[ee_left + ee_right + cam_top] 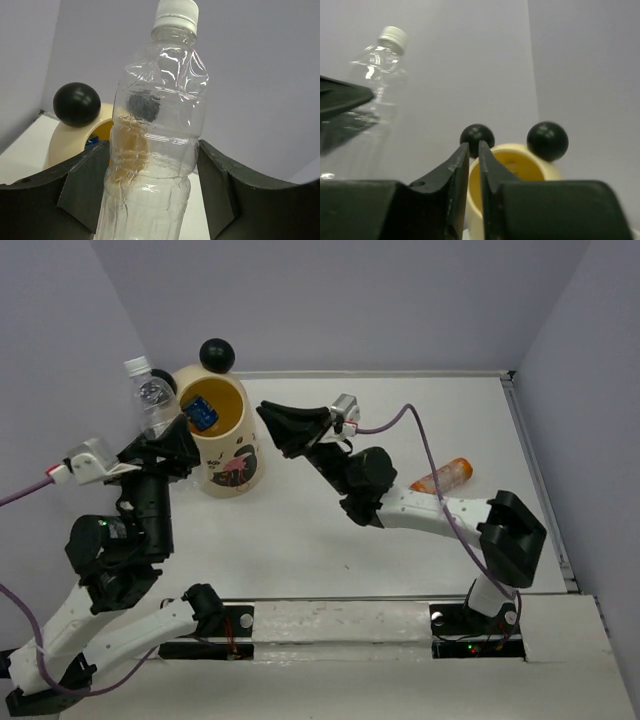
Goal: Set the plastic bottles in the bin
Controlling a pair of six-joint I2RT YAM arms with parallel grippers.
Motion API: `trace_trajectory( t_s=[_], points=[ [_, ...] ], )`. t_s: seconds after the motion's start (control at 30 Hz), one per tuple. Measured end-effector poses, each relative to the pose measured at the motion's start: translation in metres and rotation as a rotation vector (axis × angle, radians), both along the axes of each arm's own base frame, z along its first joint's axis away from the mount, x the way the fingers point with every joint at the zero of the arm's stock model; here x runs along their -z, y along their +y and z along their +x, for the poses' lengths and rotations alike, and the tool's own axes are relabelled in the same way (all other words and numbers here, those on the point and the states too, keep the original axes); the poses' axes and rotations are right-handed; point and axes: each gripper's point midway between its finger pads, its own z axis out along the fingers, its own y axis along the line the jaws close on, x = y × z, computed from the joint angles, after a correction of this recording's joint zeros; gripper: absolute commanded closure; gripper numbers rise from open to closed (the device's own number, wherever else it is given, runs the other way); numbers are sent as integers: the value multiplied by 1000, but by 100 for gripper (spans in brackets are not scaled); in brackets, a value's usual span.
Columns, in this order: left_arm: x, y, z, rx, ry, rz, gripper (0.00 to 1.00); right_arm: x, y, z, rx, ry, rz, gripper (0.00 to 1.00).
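The left gripper needs to carry the clear bottle outward and to the right in the top view next, over the bin's opening, because the bottle hangs beside the bin's rim.
My left gripper is shut on a clear crinkly bottle with a white cap and holds it upright in the air, just left of the bin. In the left wrist view the bottle stands between my fingers, with the bin's rim behind it. The bin is cream-yellow with black ball ears. A bottle with a blue label lies inside it. An orange bottle lies on the table at the right. My right gripper is shut and empty, just right of the bin's rim.
The white table is enclosed by grey walls at the back and both sides. The right arm's cable runs over the table close to the orange bottle. The held bottle also shows in the right wrist view.
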Motion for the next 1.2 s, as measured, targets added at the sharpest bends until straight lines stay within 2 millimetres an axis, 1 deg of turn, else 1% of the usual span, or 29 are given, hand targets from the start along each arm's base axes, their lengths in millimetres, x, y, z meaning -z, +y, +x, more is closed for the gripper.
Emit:
trace_trajectory(
  t_s=[0.03,0.07,0.1,0.13,0.17,0.2,0.23,0.27,0.33,0.37,0.4,0.47,0.53,0.6,0.7,0.77,0.83,1.0,1.07,1.1,1.2],
  points=[
    [1,-5,7,-26,2,25,56,3,-8,-5,-9,14,-1,96],
    [5,-12,15,-56,13,68,56,13,-18,-12,-29,50,-6,100],
    [7,-17,20,-70,18,91,56,24,-30,-19,-37,82,-20,100],
    [15,-29,33,-95,37,146,56,32,-38,-23,-42,105,-29,100],
    [20,-36,40,-112,48,179,56,42,-45,-27,-49,133,-41,100],
    [25,-42,48,-138,51,216,56,55,-54,-32,-54,162,-56,100],
    [32,-50,60,-175,58,263,56,72,-65,-39,-59,198,-78,100],
    [35,-52,67,-200,61,287,56,87,-78,-45,-60,232,-100,100],
    [43,-55,85,-261,76,337,56,104,-97,-54,-54,268,-117,100],
    [51,-53,99,-304,94,372,56,108,-112,-61,-48,282,-117,100],
    [56,-52,107,-326,106,390,56,108,-121,-65,-45,289,-109,100],
    [65,-43,123,-385,130,411,56,99,-138,-72,-37,281,-69,99],
    [69,-34,133,-426,137,414,56,92,-154,-78,-30,278,-36,99],
    [70,-28,139,-453,133,410,55,92,-164,-82,-26,280,-15,99],
    [68,-22,145,-477,117,400,55,104,-168,-81,-17,304,-23,99],
    [68,-19,151,-487,104,400,54,121,-165,-79,-12,339,-57,99],
    [67,-18,157,-490,92,405,54,131,-163,-78,-11,355,-75,99],
    [73,-15,171,-497,83,425,52,138,-163,-77,-7,370,-87,99],
    [74,-11,176,-504,76,420,48,139,-164,-77,-5,373,-86,99],
    [75,-9,179,-510,72,414,42,139,-164,-77,-4,373,-86,99],
    [79,-3,182,-520,60,400,31,139,-164,-77,-3,374,-85,100]
  ],
)
